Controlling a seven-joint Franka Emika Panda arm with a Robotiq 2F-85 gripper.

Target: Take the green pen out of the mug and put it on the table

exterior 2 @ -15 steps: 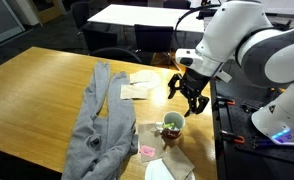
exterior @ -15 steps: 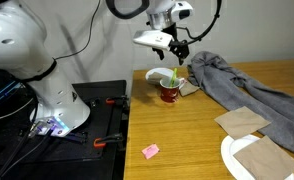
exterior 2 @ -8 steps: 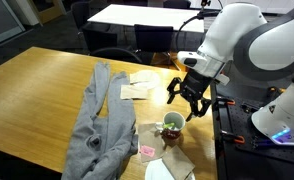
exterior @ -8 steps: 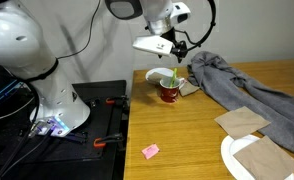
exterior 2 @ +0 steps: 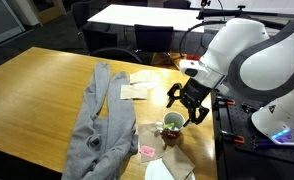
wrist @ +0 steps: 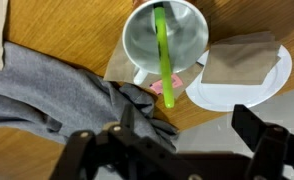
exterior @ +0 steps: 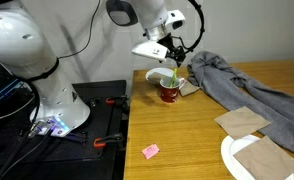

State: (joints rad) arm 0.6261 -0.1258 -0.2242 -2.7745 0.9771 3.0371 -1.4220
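Observation:
I should move my gripper down toward the mug next, with its open fingers around the pen's upper end (wrist: 168, 94).
The dark red mug (exterior: 169, 94) stands on the wooden table (exterior: 187, 135) near its edge. The green pen (exterior: 175, 76) stands in it, leaning, its top above the rim. My gripper (exterior: 177, 54) hangs open just above the pen's top and holds nothing. It is also just above the mug (exterior 2: 171, 133) in an exterior view where my gripper (exterior 2: 187, 104) shows from the side. In the wrist view I look down into the mug's pale inside (wrist: 139, 38). The pen (wrist: 165, 50) lies across it, and my gripper (wrist: 167, 135) has its fingers spread wide.
A grey cloth (exterior: 237, 85) lies beside the mug. A white plate (exterior: 229, 160) with brown napkins (exterior: 262, 158) sits by the table's front. A pink scrap (exterior: 150, 150) lies near the edge. A black bench (exterior: 97, 120) borders the table.
My gripper has come down and moved closer over the mug and pen. The mug, pen and cloth have not moved.

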